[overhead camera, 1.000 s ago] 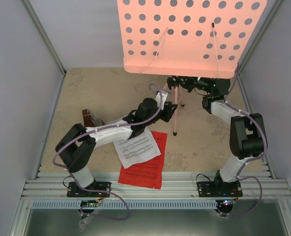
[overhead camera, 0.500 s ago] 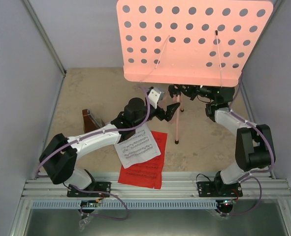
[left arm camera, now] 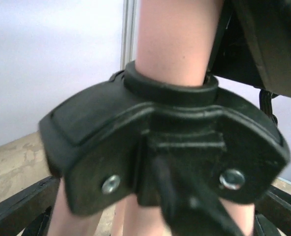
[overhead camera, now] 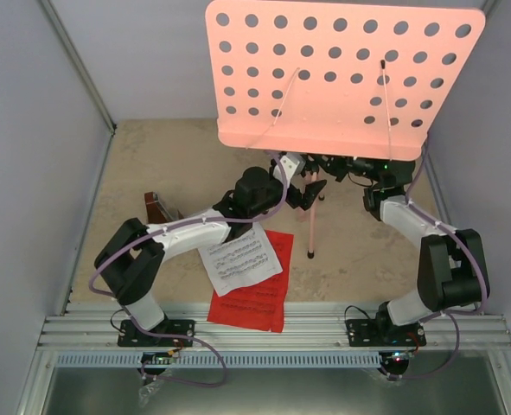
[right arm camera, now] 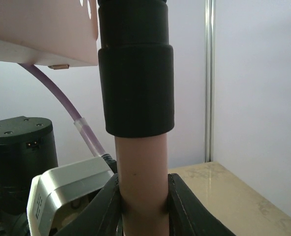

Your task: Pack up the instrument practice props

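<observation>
Bare sandy tabletop lies below and left of my right gripper in the top view, so next my right gripper will tip the stand's upright pole down toward it and release.
The pink music stand's hole-dotted desk (overhead camera: 341, 78) fills the top of the overhead view, and one pink leg (overhead camera: 312, 226) reaches down to the table. My right gripper (overhead camera: 335, 164) is shut on the stand's pink pole (right arm camera: 140, 172), just below a black collar (right arm camera: 135, 73). My left gripper (overhead camera: 311, 186) is open, with its jaws on either side of the black tripod joint (left arm camera: 165, 147). The brown metronome (overhead camera: 158, 207) stands at the left, partly behind my left arm. The white music sheet (overhead camera: 240, 258) overlaps the red sheet (overhead camera: 255, 301) on the table.
Grey walls (overhead camera: 30, 173) close in the sandy tabletop (overhead camera: 177, 164) on three sides. An aluminium rail (overhead camera: 272, 333) runs along the near edge by both arm bases. My left gripper's grey body (right arm camera: 71, 191) sits close beside the pole.
My left gripper has opened, let go of the stand's leg, and now sits at the tripod joint. The stand, held by my right gripper, has shifted a little to the right.
</observation>
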`<state>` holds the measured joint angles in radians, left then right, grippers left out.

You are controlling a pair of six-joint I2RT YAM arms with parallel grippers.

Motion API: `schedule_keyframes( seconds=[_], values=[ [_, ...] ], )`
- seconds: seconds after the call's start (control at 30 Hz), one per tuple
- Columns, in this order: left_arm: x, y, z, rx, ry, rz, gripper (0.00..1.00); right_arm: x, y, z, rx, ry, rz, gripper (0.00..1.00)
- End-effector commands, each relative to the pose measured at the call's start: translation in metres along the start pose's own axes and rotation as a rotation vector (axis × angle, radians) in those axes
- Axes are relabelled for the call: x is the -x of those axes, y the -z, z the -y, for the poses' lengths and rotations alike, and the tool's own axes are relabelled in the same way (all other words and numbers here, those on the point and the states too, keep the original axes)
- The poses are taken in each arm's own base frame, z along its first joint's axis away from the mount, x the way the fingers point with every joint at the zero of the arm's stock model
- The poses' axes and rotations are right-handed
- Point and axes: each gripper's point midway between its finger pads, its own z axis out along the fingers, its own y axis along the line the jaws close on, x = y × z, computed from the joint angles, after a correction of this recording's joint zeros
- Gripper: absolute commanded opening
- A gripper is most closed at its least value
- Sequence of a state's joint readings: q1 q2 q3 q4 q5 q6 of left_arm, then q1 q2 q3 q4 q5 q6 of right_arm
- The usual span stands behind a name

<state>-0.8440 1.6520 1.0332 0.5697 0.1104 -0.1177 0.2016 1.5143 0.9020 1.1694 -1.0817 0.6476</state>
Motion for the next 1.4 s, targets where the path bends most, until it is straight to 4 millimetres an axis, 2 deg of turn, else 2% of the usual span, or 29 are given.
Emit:
schedule_keyframes(
  seconds=[0.0, 0.13, 0.37, 0.57, 0.7, 0.8, 0.93, 1.03, 1.13, 1.27, 1.37],
  values=[
    [0.022, -0.012, 0.014, -0.077, -0.036, 0.077, 0.95, 0.030, -0.004, -0.010, -0.022, -0.009, 0.077, 0.01],
    [0.031, -0.013, 0.015, -0.081, -0.040, 0.108, 0.76, 0.036, -0.005, -0.013, -0.024, -0.003, 0.082, 0.00],
    [0.051, -0.013, 0.024, -0.112, -0.043, 0.140, 0.54, 0.055, -0.007, -0.019, -0.030, 0.034, 0.072, 0.01],
    [0.082, -0.005, 0.040, -0.172, -0.025, 0.204, 0.43, 0.068, -0.011, -0.019, -0.070, 0.030, 0.022, 0.00],
    [0.102, 0.004, 0.053, -0.228, 0.048, 0.243, 0.36, 0.077, -0.013, -0.002, -0.199, 0.017, -0.041, 0.01],
    [0.109, 0.010, 0.063, -0.264, 0.156, 0.261, 0.32, 0.066, -0.013, 0.017, -0.288, -0.029, -0.116, 0.00],
    [0.103, 0.013, 0.066, -0.258, 0.288, 0.239, 0.25, 0.044, -0.012, 0.033, -0.333, -0.115, -0.173, 0.00],
    [0.087, 0.015, 0.050, -0.175, 0.423, 0.210, 0.23, 0.016, -0.013, 0.047, -0.347, -0.196, -0.233, 0.01],
    [0.065, 0.017, 0.041, -0.127, 0.520, 0.175, 0.21, -0.021, -0.017, 0.060, -0.353, -0.267, -0.290, 0.00],
    [0.041, 0.021, 0.027, -0.044, 0.607, 0.146, 0.14, -0.059, -0.028, 0.072, -0.383, -0.290, -0.354, 0.00],
    [0.024, 0.023, 0.016, 0.021, 0.674, 0.121, 0.15, -0.086, -0.035, 0.081, -0.388, -0.315, -0.393, 0.01]
  ],
)
